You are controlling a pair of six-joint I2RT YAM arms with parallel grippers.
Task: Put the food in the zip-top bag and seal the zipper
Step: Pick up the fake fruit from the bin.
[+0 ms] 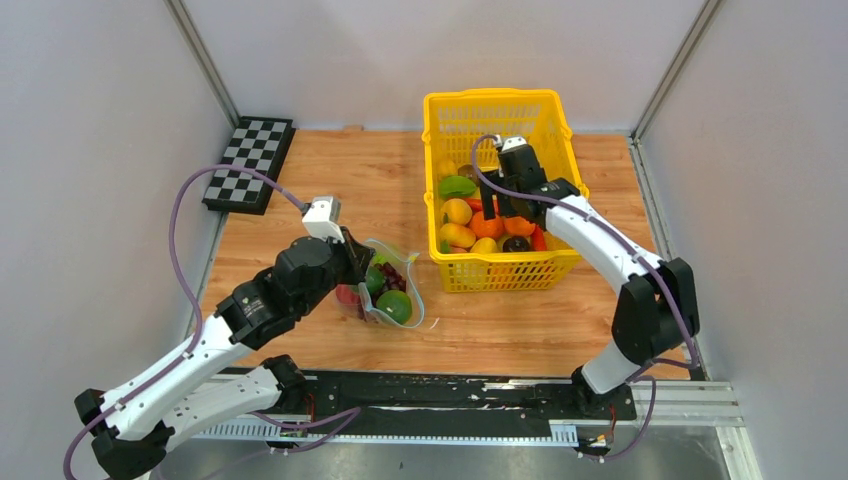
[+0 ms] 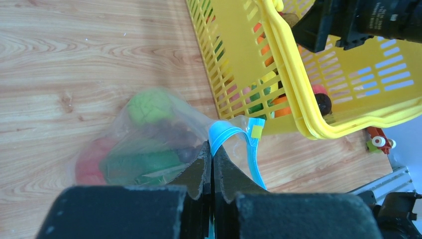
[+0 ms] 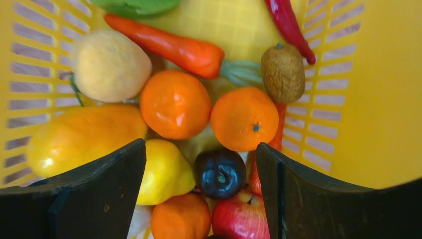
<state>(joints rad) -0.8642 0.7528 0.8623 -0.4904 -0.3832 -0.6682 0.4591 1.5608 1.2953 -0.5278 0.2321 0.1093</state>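
Note:
My right gripper moves back and down onto the dark brown fruit (image 3: 217, 236) next, which barely peeks in beside the red apple at the right wrist view's bottom edge.
The clear zip-top bag (image 1: 392, 290) lies on the wooden table left of the yellow basket (image 1: 497, 105), with green, red and dark food inside. Its teal-blue zipper (image 2: 255, 149) curls open at the mouth. My left gripper (image 1: 357, 262) is shut on the bag's mouth edge; in the left wrist view (image 2: 212, 149) the jaws pinch the zipper strip. My right gripper (image 1: 490, 205) is open and empty, hanging inside the basket above the fruit. In the right wrist view (image 3: 201, 169) its fingers straddle a dark plum (image 3: 220, 173), a yellow pear (image 3: 164, 172) and a red apple (image 3: 241, 216).
The basket also holds three oranges (image 3: 175, 103), a carrot (image 3: 171, 46), a kiwi (image 3: 282, 73), a red chili (image 3: 288, 25) and a mango (image 3: 79, 137). A checkerboard (image 1: 250, 163) lies at the back left. Grey walls enclose the table.

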